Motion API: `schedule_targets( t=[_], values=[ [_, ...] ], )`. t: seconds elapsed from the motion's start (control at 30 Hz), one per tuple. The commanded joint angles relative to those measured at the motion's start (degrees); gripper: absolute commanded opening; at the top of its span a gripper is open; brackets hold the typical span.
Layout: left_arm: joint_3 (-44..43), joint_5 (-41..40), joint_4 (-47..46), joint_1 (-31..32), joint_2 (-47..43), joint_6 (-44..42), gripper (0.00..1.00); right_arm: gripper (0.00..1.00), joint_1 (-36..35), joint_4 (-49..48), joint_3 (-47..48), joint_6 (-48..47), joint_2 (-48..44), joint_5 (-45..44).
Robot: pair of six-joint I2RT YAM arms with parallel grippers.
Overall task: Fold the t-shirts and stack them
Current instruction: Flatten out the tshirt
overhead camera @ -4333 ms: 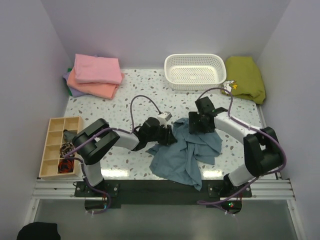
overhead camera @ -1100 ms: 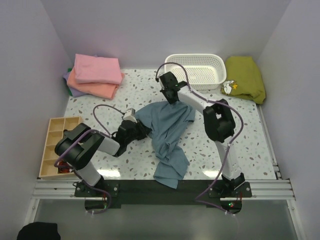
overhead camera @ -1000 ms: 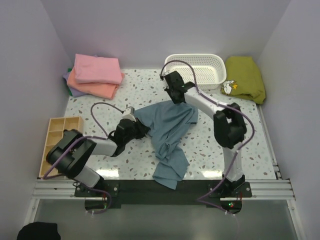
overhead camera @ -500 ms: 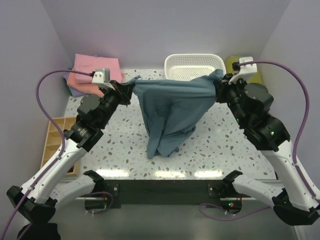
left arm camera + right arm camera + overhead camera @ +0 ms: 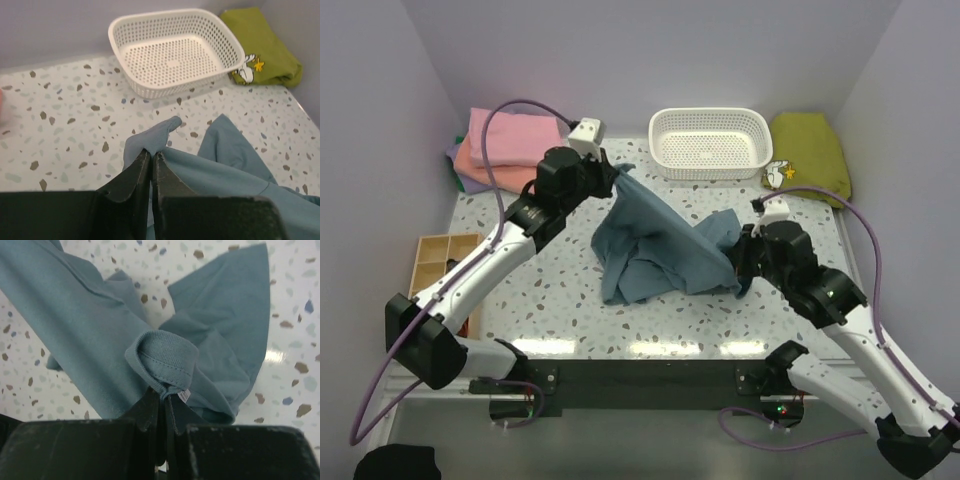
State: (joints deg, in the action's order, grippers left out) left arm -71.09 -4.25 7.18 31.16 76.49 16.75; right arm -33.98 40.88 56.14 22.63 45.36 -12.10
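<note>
The stitched hem (image 5: 165, 357) goes back toward the tabletop's bare near edge next, since that edge lies back from my right gripper. The gripper then lets go of the hem.
A dusty blue-grey t-shirt (image 5: 655, 245) hangs crumpled between my two grippers, its bottom bunched on the table. Behind the table's middle, my left gripper (image 5: 618, 178) is shut on a pinched corner of the cloth; the left wrist view shows its jaws (image 5: 151, 152) tight on that fold. At the near right, my right gripper (image 5: 740, 262) is shut on the stitched hem (image 5: 165, 357), beside the small white label (image 5: 184, 396). Pink (image 5: 515, 135), salmon-orange (image 5: 505, 175) and lavender (image 5: 455, 155) folded t-shirts lie stacked at the back left.
A white perforated basket (image 5: 710, 140) stands at the back, with an olive-green garment (image 5: 810, 155) to its right. A wooden compartment box (image 5: 435, 290) sits at the left edge. Walls close in the left, back and right sides.
Half a second ago the shirt hung stretched high between both grippers. Both arms have moved since. The right has dropped towards the near side, and the cloth now sags onto the table.
</note>
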Motion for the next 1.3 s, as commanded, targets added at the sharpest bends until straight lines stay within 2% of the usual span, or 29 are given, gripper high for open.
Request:
schedule_targets(
  t=[0.0, 0.1, 0.13, 0.17, 0.23, 0.3, 0.33, 0.43, 0.53, 0.67, 0.7, 0.77, 0.8, 0.87, 0.9, 0.93, 1.0, 1.03, 1.1, 1.13, 1.27],
  values=[
    [7.4, 2.3, -8.5, -0.9, -0.1, 1.6, 0.07, 0.00, 0.0, 2.5, -6.9, 6.1, -6.0, 1.6],
    [12.0, 4.0, -10.7, -0.9, -0.2, 3.1, 0.11, 0.00, 0.1, 3.6, -7.8, 5.8, -9.1, -1.1],
    [13.3, 5.6, -11.2, -0.9, -0.4, 3.8, 0.15, 0.00, 0.1, 5.2, -6.8, 6.1, -9.6, -4.4],
    [16.2, 6.3, -11.8, -0.9, -0.5, 4.3, 0.25, 0.00, 0.1, 6.0, -6.3, 6.2, -9.9, -5.6],
    [20.0, 9.1, -14.6, -0.8, -1.2, 5.6, 0.26, 0.00, 0.1, 7.5, -5.3, 6.5, -9.9, -6.3],
    [26.2, 10.1, -17.3, -0.8, -2.0, 7.1, 0.26, 0.00, 0.1, 10.3, -4.4, 5.2, -6.4, -2.0],
    [29.9, 10.3, -17.8, -0.8, -2.1, 8.5, 0.18, 0.05, 0.1, 11.1, -4.2, 4.2, -4.3, 5.0],
    [36.4, 12.7, -20.5, -0.8, -3.0, 10.4, 0.16, 0.06, -0.8, 8.7, -6.5, 2.9, 1.4, 21.0],
    [40.8, 14.1, -22.9, -0.9, -3.4, 12.2, 0.17, 0.01, -2.1, 4.0, -8.1, 5.8, -1.3, 22.7],
    [43.1, 14.5, -24.8, -0.8, -3.0, 12.6, 0.22, 0.00, -3.0, 0.3, -9.4, 7.2, -5.5, 33.4],
    [43.1, 14.3, -24.9, -0.8, -2.8, 12.5, 0.23, 0.00, -3.5, 1.6, -9.6, 7.5, -6.0, 33.2],
    [43.1, 14.3, -26.2, -0.8, -2.4, 12.6, 0.30, 0.00, -4.3, 3.6, -11.4, 7.9, -7.7, 33.1],
    [43.0, 14.7, -26.8, -0.8, -1.8, 12.8, 0.34, 0.00, -4.4, 3.3, -12.4, 7.8, -8.4, 36.7],
    [42.3, 15.3, -27.8, -0.8, -0.1, 12.9, 0.41, 0.33, -4.9, 2.4, -16.1, 10.1, -10.9, 38.0],
    [41.8, 15.6, -28.0, -0.8, 0.5, 13.0, 0.43, 0.44, -5.0, 3.1, -16.9, 10.7, -11.6, 35.9],
    [40.9, 15.9, -28.3, -0.8, 1.1, 13.0, 0.49, 0.98, -5.0, 4.5, -16.8, 11.5, -12.5, 33.2],
    [39.9, 15.9, -28.0, -0.8, 2.5, 12.9, 0.53, 0.99, -5.0, 8.1, -15.6, 12.3, -15.6, 25.8],
    [39.3, 15.9, -28.0, -0.8, 2.9, 12.8, 0.55, 0.99, -5.0, 9.4, -13.0, 13.2, -16.3, 17.3],
    [38.9, 15.5, -28.3, -0.8, 3.3, 12.6, 0.58, 0.99, -5.0, 10.8, -10.4, 15.0, -17.1, 9.3],
    [38.6, 15.3, -28.4, -0.8, 3.4, 12.6, 0.61, 0.99, -5.0, 10.2, -9.1, 15.1, -17.1, 2.5],
    [37.6, 15.2, -28.7, -0.8, 4.2, 12.3, 0.64, 0.99, -5.0, 5.5, -9.3, 14.4, -11.3, -8.5]
  ],
)
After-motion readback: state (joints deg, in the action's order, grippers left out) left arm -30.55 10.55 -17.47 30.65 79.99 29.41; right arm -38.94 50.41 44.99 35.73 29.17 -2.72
